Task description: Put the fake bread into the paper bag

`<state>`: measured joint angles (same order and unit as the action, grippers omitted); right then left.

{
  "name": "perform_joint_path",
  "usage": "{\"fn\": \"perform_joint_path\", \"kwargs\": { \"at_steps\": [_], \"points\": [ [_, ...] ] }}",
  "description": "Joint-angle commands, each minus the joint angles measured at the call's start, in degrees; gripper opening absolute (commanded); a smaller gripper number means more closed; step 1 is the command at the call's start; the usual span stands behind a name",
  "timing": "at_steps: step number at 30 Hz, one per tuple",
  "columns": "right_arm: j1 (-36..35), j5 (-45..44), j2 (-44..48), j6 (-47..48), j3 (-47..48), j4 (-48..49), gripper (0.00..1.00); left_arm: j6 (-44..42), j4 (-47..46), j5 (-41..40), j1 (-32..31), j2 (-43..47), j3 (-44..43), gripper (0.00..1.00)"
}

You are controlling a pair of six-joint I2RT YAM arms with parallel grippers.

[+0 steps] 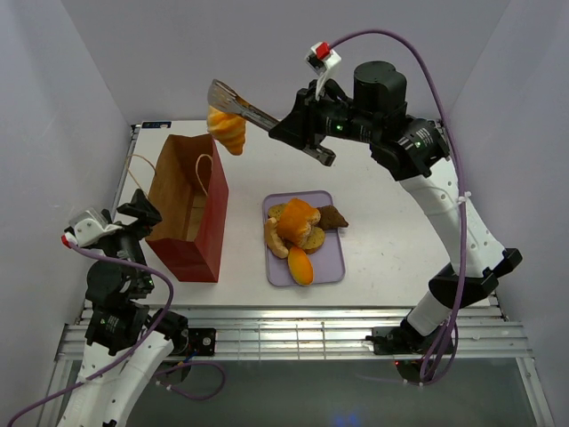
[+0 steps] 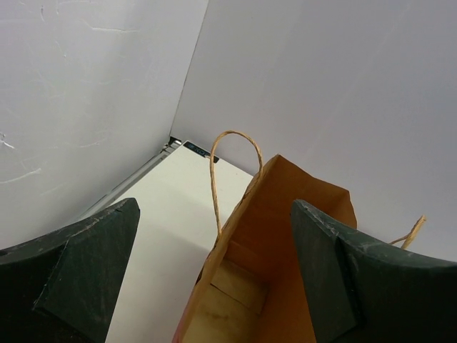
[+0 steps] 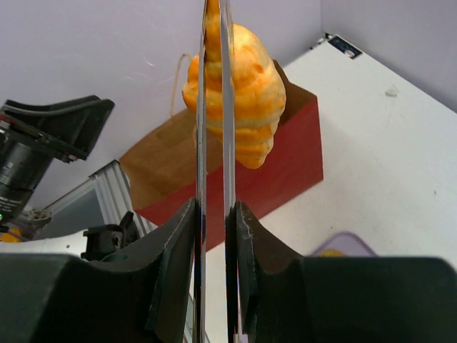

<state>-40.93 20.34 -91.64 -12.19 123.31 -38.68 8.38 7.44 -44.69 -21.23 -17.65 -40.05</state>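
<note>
The croissant [image 1: 228, 130] still hangs at the bag's rim; my right gripper should carry it left in the overhead view, over the bag's opening.
My right gripper [image 1: 300, 124] is shut on metal tongs [image 1: 253, 111], and the tongs pinch a golden-orange croissant [image 1: 228, 130] in the air above the far right rim of the paper bag [image 1: 188, 209]. In the right wrist view the tongs [image 3: 214, 143] run up between my fingers to the croissant [image 3: 250, 107], with the bag [image 3: 285, 157] below it. The bag stands upright and open. My left gripper [image 1: 133, 218] is open at the bag's near left corner. In the left wrist view the bag's wall [image 2: 285, 236] lies between its spread fingers [image 2: 86, 264], not gripped.
A lavender tray [image 1: 333, 262] right of the bag holds several more bread pieces [image 1: 298, 227], and a brown slice [image 1: 333, 216] hangs over its far right edge. The bag's cord handles [image 2: 214, 179] stand up at its rim. White walls close in on the left, back and right.
</note>
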Motion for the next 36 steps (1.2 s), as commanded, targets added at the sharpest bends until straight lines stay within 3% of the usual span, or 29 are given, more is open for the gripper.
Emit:
{"fn": "perform_joint_path", "kwargs": {
  "at_steps": [1, 9, 19, 28, 36],
  "points": [
    [-2.2, -0.1, -2.1, -1.7, 7.3, 5.5, 0.26, -0.6, -0.5, -1.4, -0.4, 0.6, 0.4, 0.97],
    [-4.1, 1.5, -4.6, -4.3, 7.2, 16.2, 0.26, -0.8, -0.5, -1.1, -0.4, 0.7, 0.5, 0.97],
    [-5.3, 4.4, -10.0, -8.0, 8.1, 22.4, 0.27, -0.8, -0.5, -1.7, -0.4, 1.2, 0.7, 0.97],
    [-6.3, 5.3, -14.4, -10.2, 8.4, 25.3, 0.28, -0.7, -0.5, -1.5, -0.4, 1.4, 0.7, 0.97],
    [-6.5, 5.0, -16.4, -10.1, 5.6, 24.7, 0.34, -0.6, -0.5, -0.8, -0.4, 1.5, 0.6, 0.97]
  ]
}}
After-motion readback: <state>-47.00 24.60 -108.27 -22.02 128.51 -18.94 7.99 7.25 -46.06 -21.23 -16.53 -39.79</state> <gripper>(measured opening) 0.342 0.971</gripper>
